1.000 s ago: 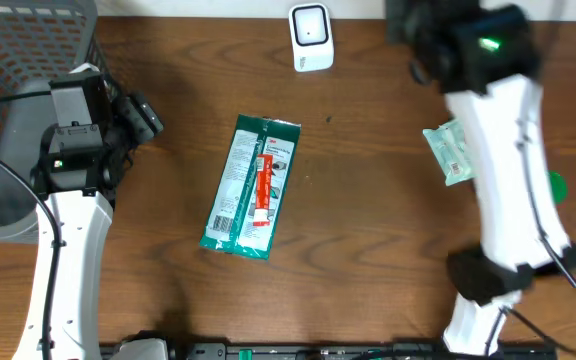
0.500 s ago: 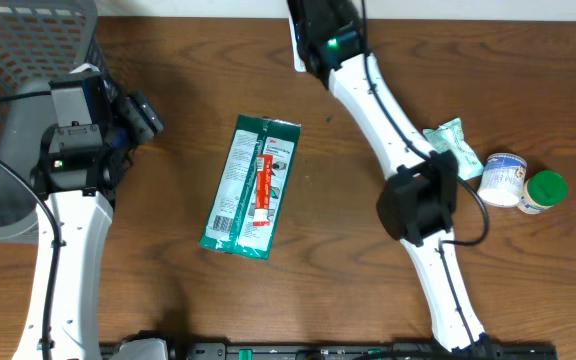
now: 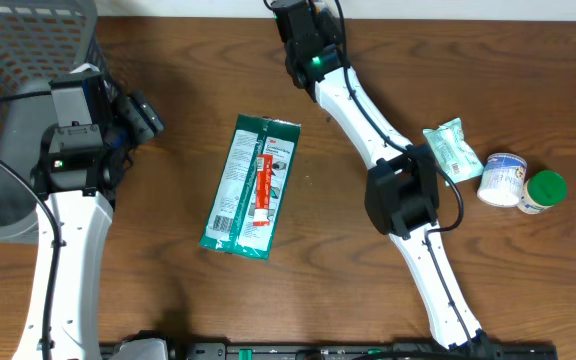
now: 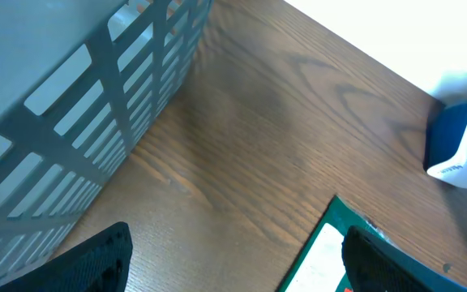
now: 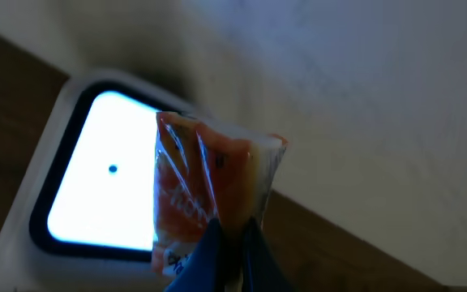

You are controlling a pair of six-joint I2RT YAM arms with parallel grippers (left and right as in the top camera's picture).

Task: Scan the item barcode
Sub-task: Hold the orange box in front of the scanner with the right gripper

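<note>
My right gripper goes back and to the right in the overhead view next, lowers the packet beside the white cup, where small goods gather, and releases it.
My right gripper (image 5: 232, 247) is shut on an orange, clear-wrapped packet (image 5: 214, 185), pinching its lower edge. The packet stands upright just in front of the white scanner (image 5: 96, 191), partly covering its lit window. From overhead, the right gripper (image 3: 293, 18) reaches to the table's back centre and hides both scanner and packet. No barcode can be made out on the packet. My left gripper (image 3: 144, 114) stands open beside the basket with nothing between its fingers (image 4: 96, 259). In the left wrist view the scanner (image 4: 463, 150) shows at the far right.
A long green packet (image 3: 251, 187) lies mid-table, its corner just reaching the left gripper's view (image 4: 323, 259). A grey slatted basket (image 3: 18, 60) fills the back left. A small green packet (image 3: 453, 150), a white cup (image 3: 503, 178) and a green-lidded jar (image 3: 545, 190) sit right.
The right arm has swung from the table's right side to the back centre and now covers the scanner. The left arm has not moved.
</note>
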